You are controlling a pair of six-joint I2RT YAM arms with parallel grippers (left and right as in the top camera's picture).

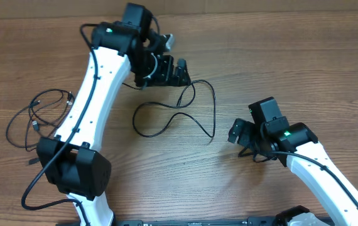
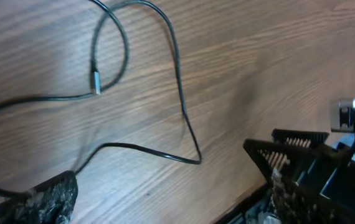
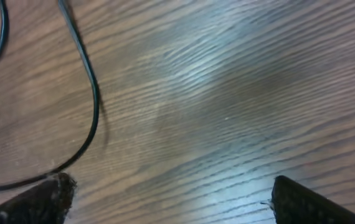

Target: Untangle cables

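Observation:
My left gripper lowers next onto the near part of the middle cable (image 1: 179, 113) (image 2: 114, 145), which lies single and clear of the crossing by the silver plug tip.
One thin black cable (image 1: 134, 120) lies in loose loops on the wooden table between my arms. A second cable (image 1: 7, 132) lies in a loose bundle at the far left. My left gripper (image 1: 176, 74) is open at the far end of the middle cable. In the left wrist view the gripper (image 2: 165, 186) is open and empty, with the cable (image 2: 177, 81) and its silver plug tip (image 2: 96, 82) on the table ahead; one strand runs under the left finger. My right gripper (image 1: 237, 133) is open and empty (image 3: 171, 193), just right of the cable (image 3: 93, 87).
The wooden table (image 1: 279, 69) carries nothing else. My left arm (image 1: 97, 81) stretches across the space between the two cables. A thick black robot wire (image 1: 34, 188) loops beside the left arm's base.

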